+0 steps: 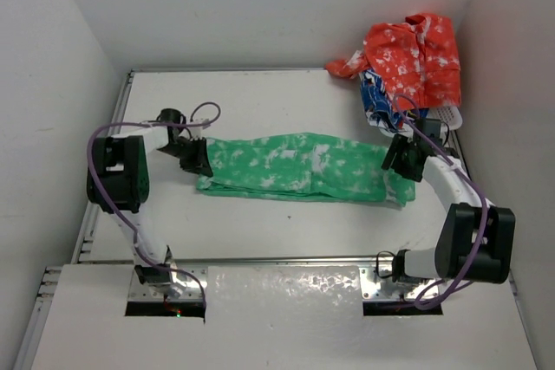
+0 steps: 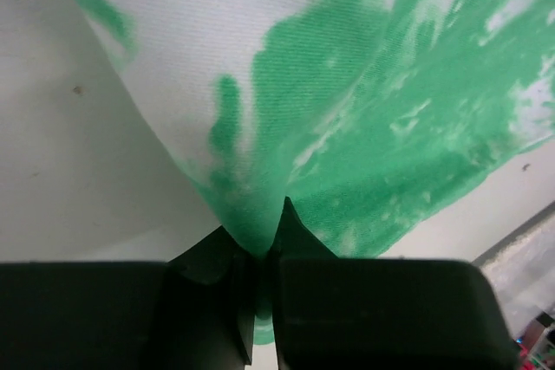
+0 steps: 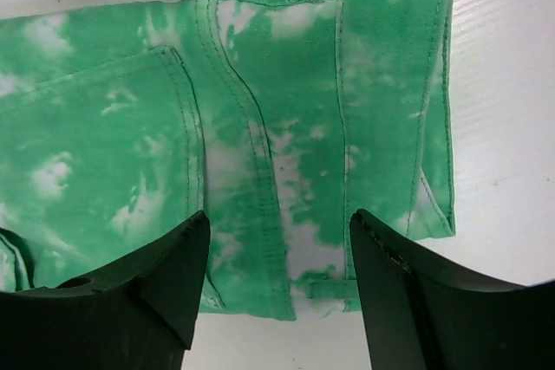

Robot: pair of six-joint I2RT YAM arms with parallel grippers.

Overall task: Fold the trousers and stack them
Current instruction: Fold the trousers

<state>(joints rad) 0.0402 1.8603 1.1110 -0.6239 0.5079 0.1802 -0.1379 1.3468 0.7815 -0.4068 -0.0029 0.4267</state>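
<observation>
The left gripper will next move up and across to let go of the trousers' leg end on the waistband end, since that lies to its right in the top view.
The green and white blotched trousers (image 1: 299,166) lie folded lengthwise across the middle of the table, waist end at the right. My left gripper (image 1: 196,159) is shut on the leg end of the trousers (image 2: 364,110), cloth pinched between its jaws (image 2: 260,240) and lifted a little off the table. My right gripper (image 1: 406,160) hovers open over the waistband end (image 3: 303,127), its jaws wide apart above the waistband's edge, holding nothing.
A pile of other clothes, red-orange with white dots (image 1: 412,54) over blue patterned cloth (image 1: 381,97), sits in a white basket at the back right corner. White walls enclose the table; its raised rim (image 1: 121,110) runs along the left.
</observation>
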